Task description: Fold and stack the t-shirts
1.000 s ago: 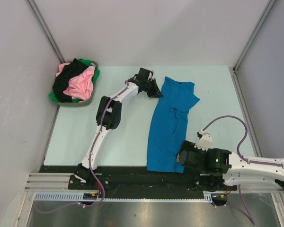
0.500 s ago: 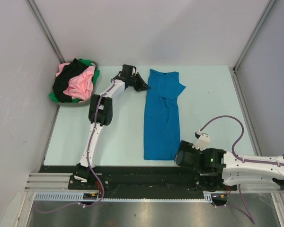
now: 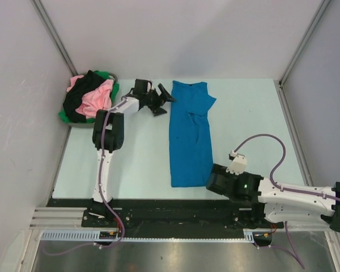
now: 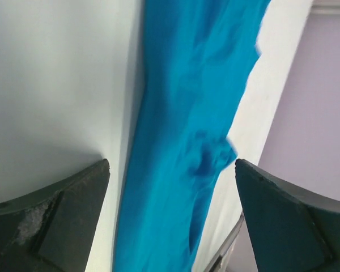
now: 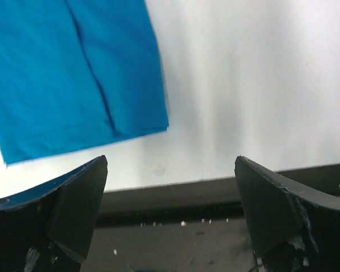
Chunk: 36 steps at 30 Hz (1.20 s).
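Observation:
I should move my right gripper down and tilt its open fingers around the hem's nearest corner [image 5: 157, 122], because that corner lies flat on the tabletop below, still outside the empty fingers.
The bright blue t-shirt [image 3: 190, 136] lies on the table as a long narrow strip, collar end at the far side. My left gripper [image 3: 164, 101] stands open just left of that collar end, apart from the cloth. In the left wrist view the blue shirt [image 4: 187, 124] runs between the open jaws of the left gripper [image 4: 173, 192], and nothing is held. My right gripper [image 3: 211, 182] is open by the shirt's near right corner. In the right wrist view the hem [image 5: 73, 73] sits upper left, ahead of the empty right gripper [image 5: 171, 187]. Pink [image 3: 97, 101], black [image 3: 79, 99] and green [image 3: 64, 115] t-shirts fill the basket.
The round grey basket [image 3: 92, 125] stands at the far left corner of the table. A black rail [image 3: 158, 205] runs along the near edge, under the right gripper. The right arm's purple cable [image 3: 275, 148] loops above the table on the right.
The left gripper pulled the shirt's collar end to the left, then opened and let it go. The shirt now lies straighter. The right arm shifted slightly left, still open.

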Available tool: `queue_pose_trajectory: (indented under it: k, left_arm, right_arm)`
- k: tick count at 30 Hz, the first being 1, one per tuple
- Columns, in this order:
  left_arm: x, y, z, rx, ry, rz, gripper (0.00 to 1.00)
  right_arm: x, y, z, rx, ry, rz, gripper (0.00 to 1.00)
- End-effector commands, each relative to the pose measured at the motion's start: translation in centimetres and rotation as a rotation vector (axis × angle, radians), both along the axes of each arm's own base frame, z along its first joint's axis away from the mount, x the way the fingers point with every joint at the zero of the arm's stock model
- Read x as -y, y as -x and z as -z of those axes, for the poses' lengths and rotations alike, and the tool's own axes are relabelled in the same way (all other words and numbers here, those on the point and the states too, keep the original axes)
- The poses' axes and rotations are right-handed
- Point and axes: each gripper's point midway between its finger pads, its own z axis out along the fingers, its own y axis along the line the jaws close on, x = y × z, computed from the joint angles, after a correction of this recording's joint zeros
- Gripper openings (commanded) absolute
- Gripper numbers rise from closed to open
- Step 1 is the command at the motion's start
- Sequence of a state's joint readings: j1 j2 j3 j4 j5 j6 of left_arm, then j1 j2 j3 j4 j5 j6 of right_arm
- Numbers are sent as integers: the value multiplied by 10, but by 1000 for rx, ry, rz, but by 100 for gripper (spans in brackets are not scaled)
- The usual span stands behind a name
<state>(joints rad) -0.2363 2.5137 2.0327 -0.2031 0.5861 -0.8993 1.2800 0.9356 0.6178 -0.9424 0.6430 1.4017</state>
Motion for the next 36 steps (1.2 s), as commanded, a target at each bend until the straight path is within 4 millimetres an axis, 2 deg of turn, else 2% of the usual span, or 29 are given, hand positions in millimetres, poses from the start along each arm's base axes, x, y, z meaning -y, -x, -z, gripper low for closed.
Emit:
queue_pose_trajectory:
  k: [1, 2, 4, 5, 6, 7, 8, 9, 10, 11, 12, 13, 14, 15, 16, 17, 19, 20, 22, 23, 24, 26, 28, 31, 34, 36]
  left_arm:
    - [-18, 60, -22, -5, -143, 29, 100]
    - [-25, 88, -25, -25, -164, 35, 100]
    - [-31, 118, -24, -35, -218, 40, 100]
    - [-33, 153, -18, -64, -238, 55, 100]
    - [-34, 165, -16, -49, -260, 50, 100]
    - [-36, 180, -24, -31, -266, 54, 100]
    - [-36, 212, 0, -88, -295, 88, 100]
    - [-33, 224, 4, -85, -285, 109, 100]
    - [-32, 235, -1, -66, -273, 117, 100]
    - [-35, 265, 19, -120, -284, 134, 100]
    - [-34, 269, 19, -87, -267, 134, 100]
    - [-33, 278, 11, -63, -236, 144, 100]
    - [-40, 302, 27, -116, -234, 137, 100]
    - [-40, 307, 28, -102, -214, 135, 100]
    - [-37, 314, 22, -80, -180, 144, 100]
    - [-40, 333, 33, -115, -181, 154, 100]
    - [-40, 342, 29, -85, -171, 154, 100]
    - [-42, 356, 37, -111, -179, 161, 100]
    - [-40, 366, 38, -99, -178, 171, 100]
    - [-39, 378, 45, -120, -186, 186, 100]
    - [-37, 380, 46, -114, -182, 190, 100]
    - [-36, 394, 57, -149, -204, 196, 100]
    - [-34, 399, 64, -157, -218, 196, 100]
    - [-31, 411, 76, -193, -240, 211, 98]
    - [-25, 417, 81, -212, -234, 219, 91]
    - [-21, 419, 83, -210, -223, 229, 81]
  right_arm:
    - [0, -33, -9, 78, 51, 5, 99]
    - [4, -44, -8, 80, 62, 18, 100]
    - [5, -51, 1, 70, 75, 15, 100]
    - [0, -61, 1, 70, 49, 4, 100]
    - [1, -63, 8, 55, 49, 1, 100]
    - [2, -65, 13, 48, 47, -11, 100]
    - [-1, -72, 14, 44, 13, -8, 100]
    - [-1, -74, 17, 36, 1, -15, 100]
    - [0, -71, 27, 19, -11, -40, 100]
    - [-16, -72, 26, 10, -97, -82, 99]
    - [-16, -73, 28, 7, -132, -89, 98]
    - [-29, -68, 26, 8, -218, -138, 98]
    - [-30, -67, 27, 8, -246, -146, 98]
    - [-29, -68, 27, 8, -276, -138, 98]
    - [-38, -64, 21, 5, -349, -175, 98]
    - [-35, -58, 30, -22, -362, -175, 98]
    - [-35, -53, 35, -58, -420, -171, 98]
    - [-31, -47, 45, -91, -424, -160, 97]
    - [-34, -39, 53, -143, -496, -142, 95]
    - [-34, -35, 58, -168, -517, -130, 94]
    - [-31, -26, 69, -199, -523, -119, 93]
    - [-26, -19, 79, -227, -521, -79, 91]
    - [-16, -12, 90, -241, -492, -36, 89]
    - [-10, -6, 93, -251, -498, -5, 87]
    - [-4, -4, 91, -241, -489, 25, 84]
    - [-1, -3, 90, -235, -488, 35, 82]
